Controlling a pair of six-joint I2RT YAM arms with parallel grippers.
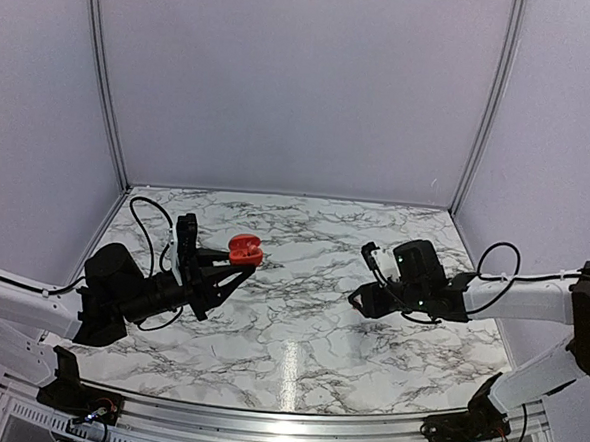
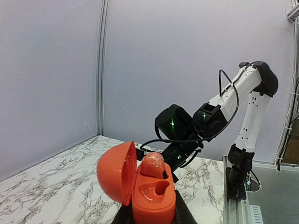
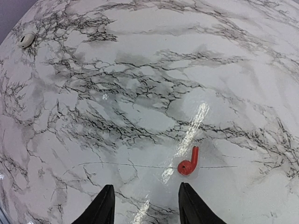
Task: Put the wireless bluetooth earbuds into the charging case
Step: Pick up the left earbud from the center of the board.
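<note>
The robot's right gripper will next go down toward the right in the wrist view onto the red earbud's round head (image 3: pixel 185 168), as that head is below the open fingers and off-center.
My left gripper (image 1: pixel 238 265) is shut on the red charging case (image 1: pixel 244 250) and holds it above the table. In the left wrist view the case (image 2: pixel 154 205) stands between my fingers with its lid (image 2: pixel 114 172) open to the left. One red earbud (image 2: pixel 152 164) sits in the far socket, and the near socket (image 2: pixel 158 189) is empty. My right gripper (image 1: pixel 358 300) is open and low over the table. In the right wrist view the other red earbud (image 3: pixel 188 163) lies on the marble just ahead of the right fingertip (image 3: pixel 192 205), apart from it.
A small white object with a dark spot (image 3: pixel 26 39) lies far ahead at the table's edge in the right wrist view. The right arm (image 2: pixel 219 112) reaches across behind the case in the left wrist view. Purple walls enclose the marble table (image 1: pixel 298 331).
</note>
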